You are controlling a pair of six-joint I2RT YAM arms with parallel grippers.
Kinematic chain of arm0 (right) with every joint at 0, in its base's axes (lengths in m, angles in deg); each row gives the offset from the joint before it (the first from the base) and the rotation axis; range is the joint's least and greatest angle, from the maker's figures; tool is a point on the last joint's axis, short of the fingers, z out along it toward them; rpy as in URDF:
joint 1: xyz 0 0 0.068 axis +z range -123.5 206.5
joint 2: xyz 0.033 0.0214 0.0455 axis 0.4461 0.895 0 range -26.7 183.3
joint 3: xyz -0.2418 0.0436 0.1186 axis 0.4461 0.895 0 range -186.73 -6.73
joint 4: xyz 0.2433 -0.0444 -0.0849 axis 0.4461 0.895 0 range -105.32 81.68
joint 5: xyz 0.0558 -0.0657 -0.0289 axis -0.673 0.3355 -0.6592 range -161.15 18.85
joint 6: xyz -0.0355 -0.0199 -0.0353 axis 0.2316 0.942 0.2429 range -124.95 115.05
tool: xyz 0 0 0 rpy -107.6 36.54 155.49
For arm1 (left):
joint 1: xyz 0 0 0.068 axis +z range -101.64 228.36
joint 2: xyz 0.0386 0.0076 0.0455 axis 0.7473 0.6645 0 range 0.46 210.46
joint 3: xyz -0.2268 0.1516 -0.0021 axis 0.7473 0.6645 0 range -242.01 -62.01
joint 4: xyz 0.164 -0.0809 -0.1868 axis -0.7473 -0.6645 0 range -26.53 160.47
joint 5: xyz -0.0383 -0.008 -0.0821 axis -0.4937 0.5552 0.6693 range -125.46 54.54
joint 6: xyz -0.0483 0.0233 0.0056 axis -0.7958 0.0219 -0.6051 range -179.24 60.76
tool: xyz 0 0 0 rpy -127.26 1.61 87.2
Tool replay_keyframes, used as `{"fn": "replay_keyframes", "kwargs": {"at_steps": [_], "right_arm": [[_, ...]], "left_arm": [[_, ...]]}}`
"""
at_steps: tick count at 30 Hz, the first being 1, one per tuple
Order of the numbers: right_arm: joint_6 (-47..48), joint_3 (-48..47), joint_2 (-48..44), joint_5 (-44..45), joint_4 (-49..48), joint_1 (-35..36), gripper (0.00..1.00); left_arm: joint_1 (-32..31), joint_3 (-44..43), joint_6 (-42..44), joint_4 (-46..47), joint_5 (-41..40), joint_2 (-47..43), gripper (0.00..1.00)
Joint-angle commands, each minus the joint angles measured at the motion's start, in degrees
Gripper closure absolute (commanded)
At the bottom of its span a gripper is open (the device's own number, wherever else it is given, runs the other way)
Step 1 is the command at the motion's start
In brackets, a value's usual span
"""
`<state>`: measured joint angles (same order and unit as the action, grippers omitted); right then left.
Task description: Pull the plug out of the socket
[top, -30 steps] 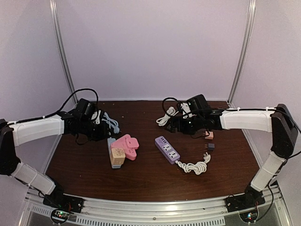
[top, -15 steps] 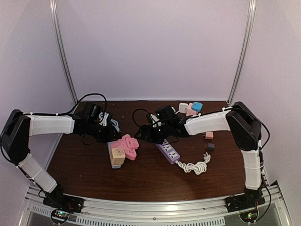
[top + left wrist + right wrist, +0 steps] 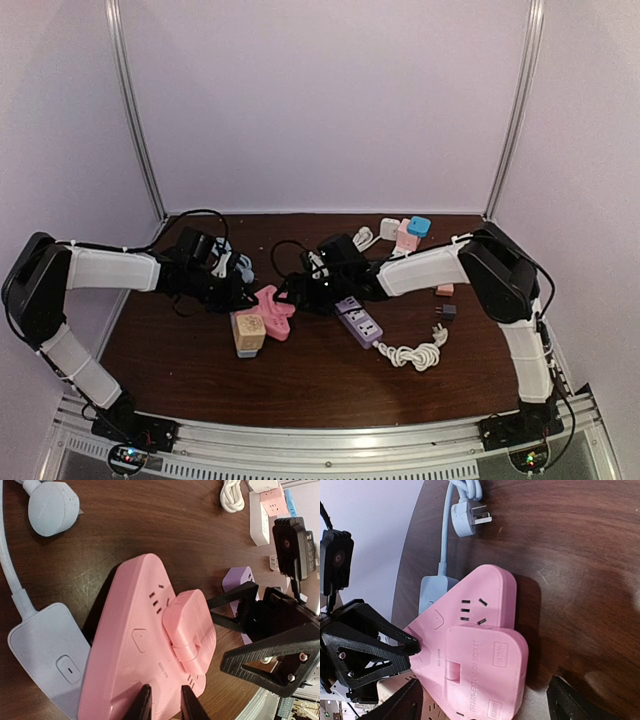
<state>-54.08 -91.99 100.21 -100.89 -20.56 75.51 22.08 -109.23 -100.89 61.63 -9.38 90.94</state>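
Observation:
The right gripper needs to move toward the left gripper next, put one finger against the plug's free edge and close, because the plug is between the open gripper's fingers.
A pink triangular socket (image 3: 273,319) lies left of the table's centre, with a flat pink plug (image 3: 270,299) seated on top. The left wrist view shows the socket (image 3: 125,655) and plug (image 3: 190,630), and so does the right wrist view, socket (image 3: 475,587) and plug (image 3: 485,675). My left gripper (image 3: 238,288) is closed on the socket's left corner (image 3: 165,705). My right gripper (image 3: 300,293) is wide open, with its fingers on either side of the plug (image 3: 485,702), apart from it.
A grey-blue power strip (image 3: 47,647) lies against the pink socket, its round plug (image 3: 52,507) behind. A beige cube adapter (image 3: 248,332) sits in front. A purple power strip (image 3: 357,318) with white cord (image 3: 415,352) lies right. Small adapters (image 3: 405,230) stand at the back.
My right arm has swung left from the back right of the table to the pink socket. My left gripper has moved right onto the socket's corner.

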Motion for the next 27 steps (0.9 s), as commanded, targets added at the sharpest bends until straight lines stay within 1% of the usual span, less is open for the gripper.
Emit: {"fn": "replay_keyframes", "kwargs": {"at_steps": [1,7,14,23,27], "right_arm": [[-2.8,-1.6,1.8,-2.2,-4.0,0.7,0.14],[-5.2,-2.0,1.8,-5.0,-7.5,0.8,0.17],[-7.5,-1.6,0.7,-6.8,-10.8,0.8,0.24],[-8.2,-1.3,0.5,-7.1,-11.8,0.8,0.45],[-9.4,-1.5,1.6,-7.8,-13.1,0.7,0.52]], "left_arm": [[0.8,2.4,0.3,-1.2,-1.8,0.3,0.80],[0.9,3.7,0.2,-1.4,-3.2,0.3,0.80],[0.9,4.0,0.3,-1.7,-4.5,0.0,0.80],[0.9,4.4,0.1,-1.5,-4.8,-0.3,0.80],[0.9,4.5,0.1,-1.3,-4.8,-0.3,0.81]]}}
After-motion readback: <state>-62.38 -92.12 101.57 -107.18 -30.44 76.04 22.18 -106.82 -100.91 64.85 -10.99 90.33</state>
